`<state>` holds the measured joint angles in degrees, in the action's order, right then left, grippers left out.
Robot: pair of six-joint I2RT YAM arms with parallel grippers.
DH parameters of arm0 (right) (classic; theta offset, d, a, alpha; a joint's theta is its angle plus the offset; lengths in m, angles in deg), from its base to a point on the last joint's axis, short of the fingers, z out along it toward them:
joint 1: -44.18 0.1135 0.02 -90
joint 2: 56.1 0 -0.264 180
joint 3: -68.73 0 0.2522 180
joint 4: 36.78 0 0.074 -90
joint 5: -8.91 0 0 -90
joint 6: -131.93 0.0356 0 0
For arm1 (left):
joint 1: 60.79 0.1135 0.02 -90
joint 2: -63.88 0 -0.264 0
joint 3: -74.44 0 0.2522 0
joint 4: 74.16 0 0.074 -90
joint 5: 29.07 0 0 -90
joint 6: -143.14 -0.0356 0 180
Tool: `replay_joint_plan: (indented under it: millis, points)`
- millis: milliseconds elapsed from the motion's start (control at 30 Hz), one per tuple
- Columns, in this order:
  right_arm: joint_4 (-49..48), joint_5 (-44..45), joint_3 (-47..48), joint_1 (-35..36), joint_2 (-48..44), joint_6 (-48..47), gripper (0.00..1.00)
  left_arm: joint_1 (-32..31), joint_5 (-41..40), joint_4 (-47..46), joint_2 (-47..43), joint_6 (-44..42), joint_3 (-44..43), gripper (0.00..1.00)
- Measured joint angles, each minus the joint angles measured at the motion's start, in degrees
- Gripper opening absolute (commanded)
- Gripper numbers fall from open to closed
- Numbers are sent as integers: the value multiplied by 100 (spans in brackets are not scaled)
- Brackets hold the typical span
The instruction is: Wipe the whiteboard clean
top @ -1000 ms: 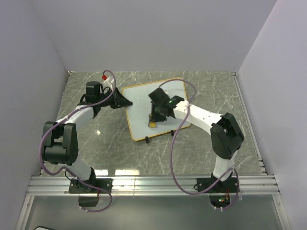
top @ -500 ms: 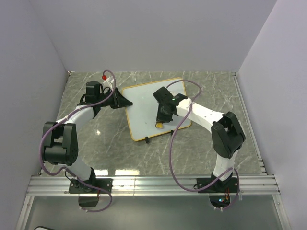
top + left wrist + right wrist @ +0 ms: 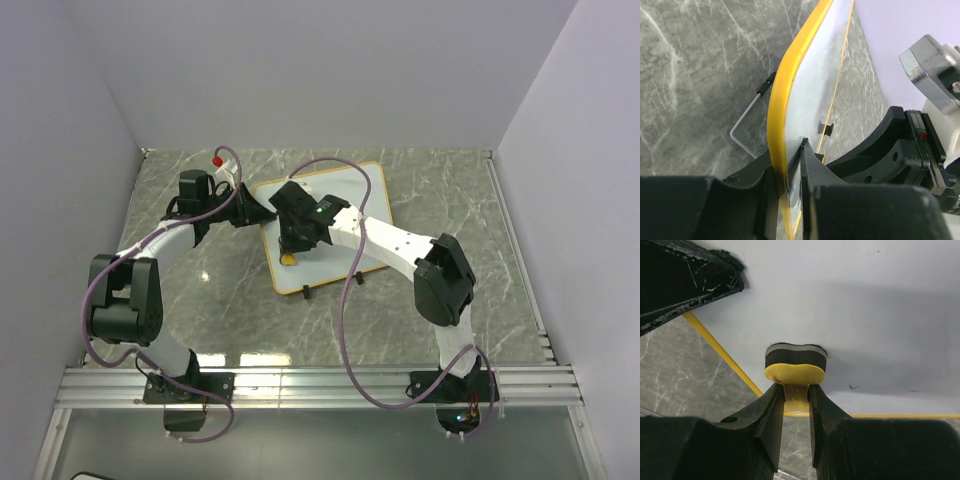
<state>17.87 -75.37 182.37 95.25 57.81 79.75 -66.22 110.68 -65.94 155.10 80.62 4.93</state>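
Note:
My right gripper sweeps across the board and down to let go of the eraser next, since marble past the board's clip feet lies to its right in the top view.
The whiteboard (image 3: 318, 272) lies tilted on the marble table, white with a thin yellow frame (image 3: 785, 85). My left gripper (image 3: 262, 213) is shut on its left edge, a finger (image 3: 807, 160) on each side of the frame. My right gripper (image 3: 288, 250) is shut on a small yellow eraser (image 3: 795, 365). The eraser's dark felt presses on the board's surface (image 3: 865, 300) near the lower left corner. A tiny blue mark (image 3: 854, 387) sits just right of the eraser. The right arm hides the middle of the board in the top view.
A red-tipped cable loops over the left arm's wrist. Two black clip feet (image 3: 305, 293) stick out at the board's near edge. A bent metal wire (image 3: 742, 125) lies beside the frame. Walls close three sides, and an aluminium rail (image 3: 320, 385) runs along the front.
My right gripper has slid the eraser leftward across the board, from its lower middle to near its lower left corner. The left arm has stayed still, holding the edge.

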Motion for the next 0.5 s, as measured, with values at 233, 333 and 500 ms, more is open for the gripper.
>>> replay_joint_plan:
  millis: [233,333,500]
  points:
    - [-273,-35,-551,-153,-229,120,0,0,-13,28,0,-22,4,0]
    - [-212,201,-1093,-378,-498,282,0,-2,-17,28,2,-26,7,0]
    - [227,1005,-1799,-734,-796,525,0,-9,-7,17,4,-20,7,0]
